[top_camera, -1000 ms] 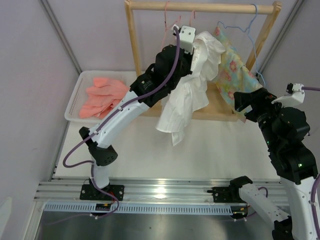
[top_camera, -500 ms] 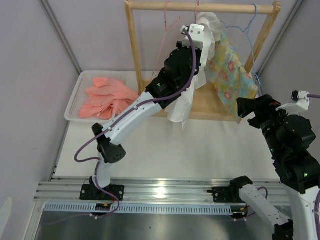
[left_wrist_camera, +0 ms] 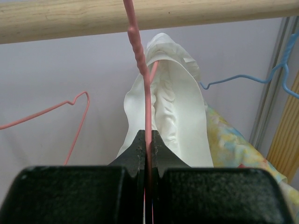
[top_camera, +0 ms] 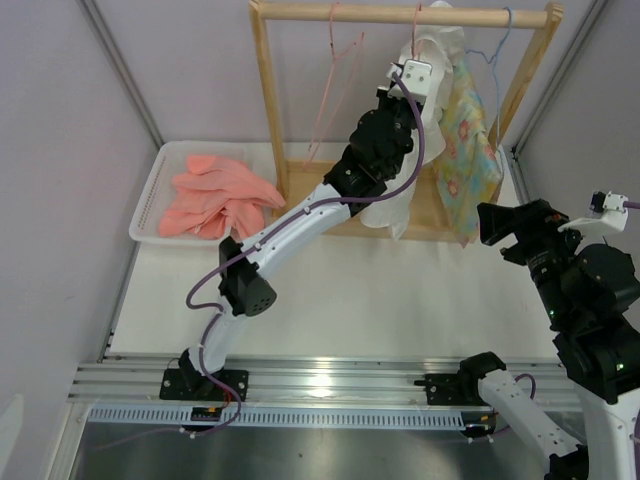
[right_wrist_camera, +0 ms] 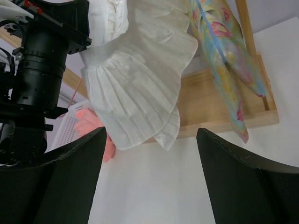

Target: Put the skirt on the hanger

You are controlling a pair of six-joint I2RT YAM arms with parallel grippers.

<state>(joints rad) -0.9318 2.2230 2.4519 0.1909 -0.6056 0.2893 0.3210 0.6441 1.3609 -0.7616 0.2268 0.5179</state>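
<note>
The hanger slides with my left gripper to the left in the top view to the rod's bare part, clear of the floral cloth, for release next.
The white ruffled skirt (top_camera: 440, 45) hangs on the pink hanger (top_camera: 417, 20) at the wooden rod (top_camera: 300, 12), right of the middle. My left gripper (top_camera: 407, 81) is raised to the rod and shut on the hanger's wire neck (left_wrist_camera: 147, 116). The wire runs up across the rod (left_wrist_camera: 210, 11); I cannot tell whether the hook rests on it. The skirt (left_wrist_camera: 177, 112) drapes just behind the left fingers (left_wrist_camera: 135, 149). My right gripper (top_camera: 495, 225) is open and empty, low at the right, facing the skirt's hem (right_wrist_camera: 135, 79) from a distance.
A second pink hanger (top_camera: 330, 80) and a light blue hanger (top_camera: 492, 55) hang on the same rod. A yellow floral cloth (top_camera: 470, 150) hangs right of the skirt. A white basket (top_camera: 150, 195) of salmon-pink clothes (top_camera: 215, 195) stands at the left. The rack's wooden base (right_wrist_camera: 219, 107) lies below.
My left arm has carried the hanger and skirt up and to the right, to the rod beside the floral cloth. My right arm has drawn back a little to the right.
</note>
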